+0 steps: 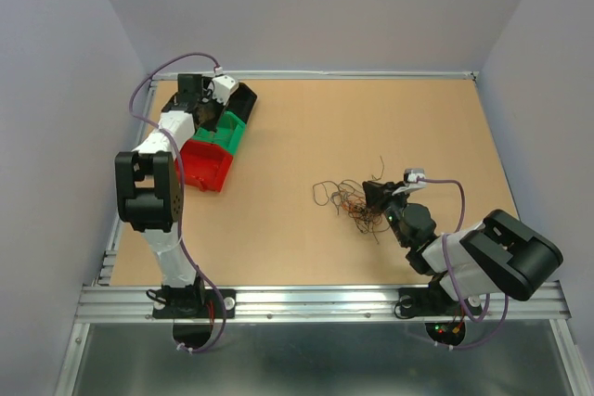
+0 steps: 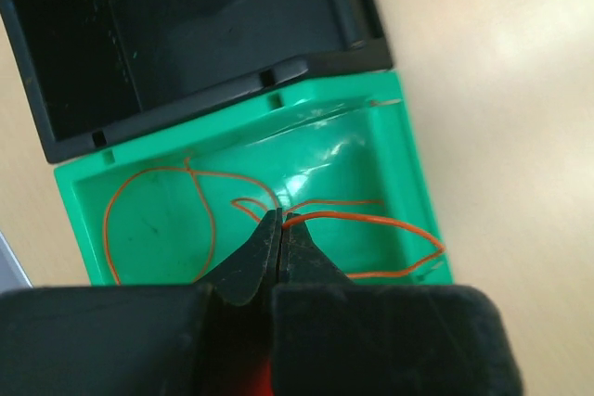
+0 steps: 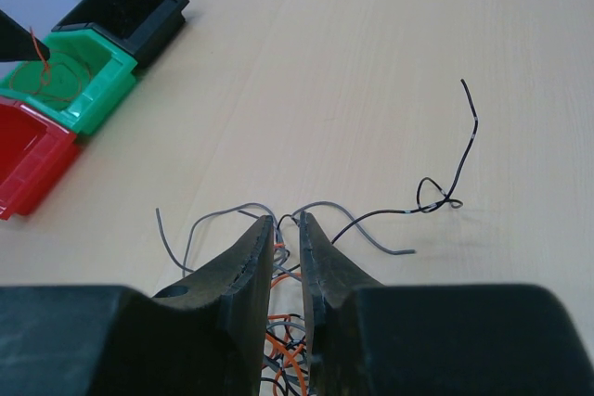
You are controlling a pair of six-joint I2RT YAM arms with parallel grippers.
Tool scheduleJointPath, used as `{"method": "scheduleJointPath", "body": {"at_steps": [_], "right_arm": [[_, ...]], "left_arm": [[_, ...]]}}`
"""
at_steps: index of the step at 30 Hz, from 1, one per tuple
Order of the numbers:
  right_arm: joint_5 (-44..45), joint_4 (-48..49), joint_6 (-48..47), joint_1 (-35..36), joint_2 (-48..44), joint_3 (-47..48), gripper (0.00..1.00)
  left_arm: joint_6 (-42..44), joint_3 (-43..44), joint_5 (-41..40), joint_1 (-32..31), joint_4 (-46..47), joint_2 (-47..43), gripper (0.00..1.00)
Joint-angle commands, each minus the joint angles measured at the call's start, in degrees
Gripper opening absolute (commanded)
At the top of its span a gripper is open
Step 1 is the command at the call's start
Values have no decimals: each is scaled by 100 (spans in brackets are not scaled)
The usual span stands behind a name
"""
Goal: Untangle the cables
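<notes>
I will swing my left gripper toward the wall beside the bins before I lower it over the green bin (image 1: 222,134), because the bend of the orange wire reaches the green bin's rim.
The cables are a small tangle (image 1: 353,201) of thin orange, grey and black wires right of the table's middle. My right gripper (image 1: 372,195) sits low over its right side. In the right wrist view its jaws (image 3: 287,220) stand a narrow gap apart, with orange and grey strands (image 3: 290,351) showing in the gap. A black wire (image 3: 436,201) trails off to the right. My left gripper (image 2: 282,218) is shut on an orange wire (image 2: 371,220) over the green bin (image 2: 408,164). Another orange wire (image 2: 148,173) lies in that bin.
Three bins stand in a row at the back left: black (image 1: 241,99), green (image 1: 230,133) and red (image 1: 206,166). The left arm reaches over them. Walls close the table on the left, back and right.
</notes>
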Motion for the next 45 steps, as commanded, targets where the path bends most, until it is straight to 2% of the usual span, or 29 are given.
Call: {"method": "scheduleJointPath", "body": {"at_steps": [1, 9, 14, 20, 24, 28, 37, 38, 41, 45], "right_arm": [[53, 889, -21, -12, -88, -487, 24], [1, 889, 14, -12, -71, -452, 23], [-87, 889, 49, -21, 87, -373, 23], [-175, 889, 75, -21, 201, -373, 23], [-175, 889, 75, -21, 228, -373, 23], [-158, 889, 67, -21, 193, -373, 23], [-140, 889, 49, -21, 114, -373, 23], [-149, 889, 49, -21, 122, -381, 23], [-166, 889, 49, -21, 114, -373, 23], [-210, 889, 49, -21, 122, -373, 23]], "left_arm": [[167, 281, -272, 202, 263, 184, 0], [791, -211, -1431, 510, 1106, 219, 0], [897, -290, -1591, 483, 1274, 307, 0], [1028, -360, -1774, 272, 1309, 430, 0], [1160, -501, -2257, -211, 1528, 518, 0], [1091, -308, -2680, -404, 1511, 825, 5], [950, -106, -2891, -413, 1362, 923, 11], [941, -88, -2900, -405, 1344, 827, 16], [880, -62, -2751, -405, 1266, 546, 24], [757, 140, -2461, -396, 923, 282, 29]]}}
